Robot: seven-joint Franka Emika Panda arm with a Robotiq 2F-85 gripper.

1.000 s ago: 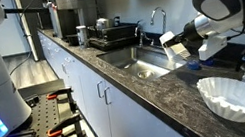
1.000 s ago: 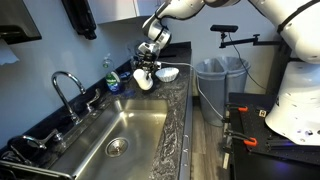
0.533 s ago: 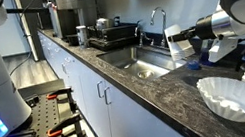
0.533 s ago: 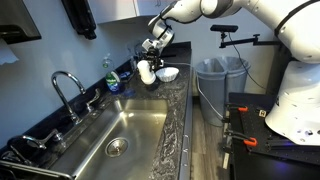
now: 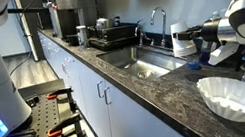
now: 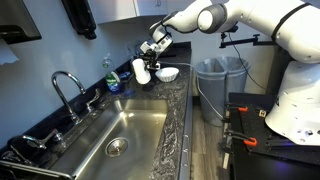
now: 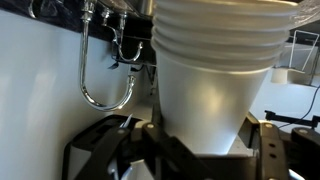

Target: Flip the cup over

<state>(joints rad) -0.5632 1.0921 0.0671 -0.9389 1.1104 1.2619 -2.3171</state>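
The robot is going to lower the cup's wide end onto the bare counter (image 5: 181, 74) beside the sink next with its gripper and let go of the cup there, since that spot is below the gripper.
The stack of white tapered cups (image 5: 180, 38) is held in my gripper (image 5: 196, 37) above the dark counter, just past the sink. In an exterior view the stack (image 6: 140, 70) stands nearly upright in the air with the gripper (image 6: 152, 62) beside it. In the wrist view the stack (image 7: 212, 80) fills the frame, its wide ribbed end toward the camera and its narrow end between the black fingers (image 7: 205, 150). The fingers are shut on its sides.
A wide white fluted filter bowl (image 5: 236, 95) lies on the counter (image 5: 158, 98) near the arm. The steel sink (image 6: 118, 140) with its faucet (image 6: 68, 88) is beside it. A soap bottle (image 6: 113, 78) stands by the wall. A grey bin (image 6: 218, 80) stands past the counter's end.
The arm has swung the stack of cups away from the filter bowl toward the wall and turned it from tilted to nearly upright. The gripper has stayed shut on it.
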